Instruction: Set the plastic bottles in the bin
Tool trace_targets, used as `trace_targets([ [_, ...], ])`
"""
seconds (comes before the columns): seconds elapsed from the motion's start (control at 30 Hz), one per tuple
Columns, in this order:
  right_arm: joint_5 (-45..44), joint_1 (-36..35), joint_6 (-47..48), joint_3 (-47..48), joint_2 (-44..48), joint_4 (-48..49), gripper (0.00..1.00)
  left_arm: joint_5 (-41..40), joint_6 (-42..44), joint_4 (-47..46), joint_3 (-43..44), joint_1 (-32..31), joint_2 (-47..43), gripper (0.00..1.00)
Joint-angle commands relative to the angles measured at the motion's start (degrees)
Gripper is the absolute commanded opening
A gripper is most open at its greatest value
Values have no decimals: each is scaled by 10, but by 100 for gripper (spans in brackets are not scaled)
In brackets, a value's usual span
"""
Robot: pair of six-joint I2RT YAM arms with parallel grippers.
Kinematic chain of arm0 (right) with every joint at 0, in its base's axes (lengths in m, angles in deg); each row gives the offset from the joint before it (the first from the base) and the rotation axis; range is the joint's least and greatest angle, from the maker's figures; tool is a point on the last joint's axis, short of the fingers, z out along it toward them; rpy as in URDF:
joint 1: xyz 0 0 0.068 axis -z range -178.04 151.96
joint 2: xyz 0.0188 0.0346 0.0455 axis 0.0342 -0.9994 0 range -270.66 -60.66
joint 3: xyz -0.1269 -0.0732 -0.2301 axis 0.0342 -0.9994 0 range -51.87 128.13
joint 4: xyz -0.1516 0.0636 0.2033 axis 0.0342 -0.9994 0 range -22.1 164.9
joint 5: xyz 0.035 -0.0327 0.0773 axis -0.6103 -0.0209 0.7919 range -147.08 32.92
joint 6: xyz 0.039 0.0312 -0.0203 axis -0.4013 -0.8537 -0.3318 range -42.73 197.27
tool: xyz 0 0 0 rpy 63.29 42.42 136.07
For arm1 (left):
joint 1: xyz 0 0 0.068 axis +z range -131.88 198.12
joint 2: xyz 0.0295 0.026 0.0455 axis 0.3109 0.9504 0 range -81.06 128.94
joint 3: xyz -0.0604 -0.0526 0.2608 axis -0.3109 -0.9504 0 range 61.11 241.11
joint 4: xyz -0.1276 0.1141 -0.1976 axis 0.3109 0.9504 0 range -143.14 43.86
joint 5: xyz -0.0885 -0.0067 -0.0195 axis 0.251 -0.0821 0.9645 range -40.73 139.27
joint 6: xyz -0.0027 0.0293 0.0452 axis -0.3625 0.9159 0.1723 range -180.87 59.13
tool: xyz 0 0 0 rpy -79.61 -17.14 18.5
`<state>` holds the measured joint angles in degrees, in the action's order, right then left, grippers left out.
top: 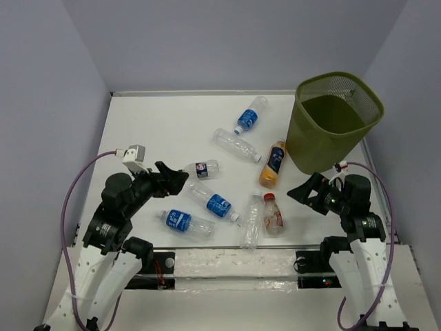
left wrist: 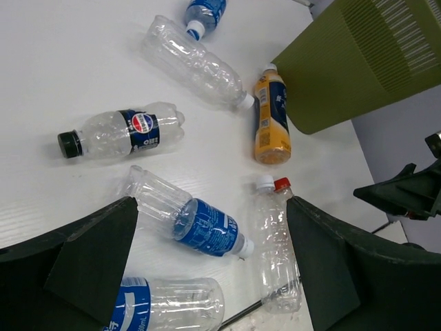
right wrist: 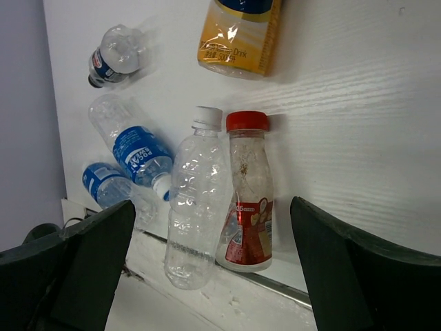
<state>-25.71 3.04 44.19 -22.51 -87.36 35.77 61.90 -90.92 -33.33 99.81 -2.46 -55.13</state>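
My right gripper goes down and to its left in the top view next and grips the red-capped bottle's middle (top: 273,212) (right wrist: 251,194), which lies below on that side.
Several plastic bottles lie scattered on the white table (top: 158,124). Among them are an orange-filled one (top: 273,164), a red-capped one (top: 273,214) beside a clear one (top: 252,219), and a blue-labelled one (top: 212,201). The olive-green mesh bin (top: 335,121) stands at the far right with nothing showing inside. My left gripper (top: 172,178) hovers open over the blue-labelled bottle (left wrist: 200,224), holding nothing. My right gripper (top: 303,192) is open and empty, facing the red-capped bottle (right wrist: 249,193) and the clear bottle (right wrist: 196,200).
A black-capped bottle (top: 202,167) lies just beyond the left gripper. Another blue-labelled bottle (top: 182,222) rests near the table's front edge. Two more bottles (top: 248,118) lie further back toward the bin. Grey walls close in the table on three sides.
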Motion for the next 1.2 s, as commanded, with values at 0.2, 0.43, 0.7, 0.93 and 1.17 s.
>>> trace_targets([
  [0.2, -4, -4, -21, -23, -49, 34, 100, 11, 3, -38, -15, -3, 94, 99],
  [0.43, -41, -116, -54, -66, -120, 77, 100, 30, 12, -56, -20, 1, 134, 99],
  [0.7, -86, -195, -70, -72, -203, 135, 99, 50, 18, -64, -23, 12, 148, 99],
  [0.93, -99, -206, -69, -63, -239, 153, 80, 53, 17, -66, -24, 16, 148, 99],
  [1.17, -86, -223, -80, -72, -266, 182, 53, 57, 19, -67, -26, 19, 151, 99],
])
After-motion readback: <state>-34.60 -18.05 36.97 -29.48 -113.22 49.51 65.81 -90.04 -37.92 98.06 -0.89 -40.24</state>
